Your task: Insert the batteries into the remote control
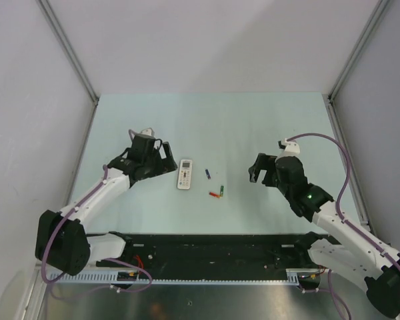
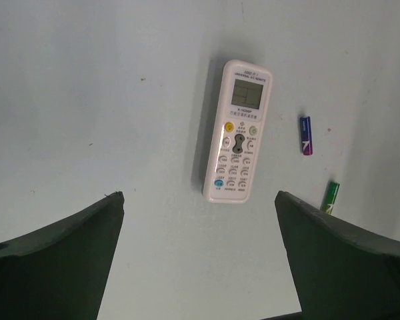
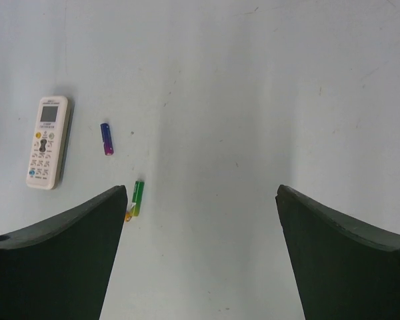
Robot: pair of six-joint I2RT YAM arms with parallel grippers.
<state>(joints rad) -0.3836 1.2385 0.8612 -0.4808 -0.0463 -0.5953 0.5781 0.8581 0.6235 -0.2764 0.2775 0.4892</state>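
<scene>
I need to move my left gripper to the right in the top view next, and down onto the remote's middle (image 1: 185, 173) (image 2: 239, 135), because the remote's narrow body fits between the open fingers.
The white remote control (image 1: 185, 173) lies face up on the table, buttons showing and its grey screen at the far end; it also shows in the left wrist view (image 2: 238, 131) and the right wrist view (image 3: 47, 142). To its right lies the dark blue battery (image 1: 207, 173) (image 2: 306, 135) (image 3: 107, 139). Nearer the arms, the green battery (image 1: 222, 191) (image 2: 331, 197) (image 3: 138, 198) and the red battery (image 1: 215, 195) lie at an angle to each other, their near ends close together. My left gripper (image 1: 168, 159) (image 2: 199, 195) hangs open just left of the remote. My right gripper (image 1: 257, 168) (image 3: 201, 189) is open to the right of the batteries, holding nothing.
The pale green table (image 1: 213, 127) is walled by white panels on three sides. A black rail (image 1: 207, 257) carrying the arm bases runs along the near edge.
</scene>
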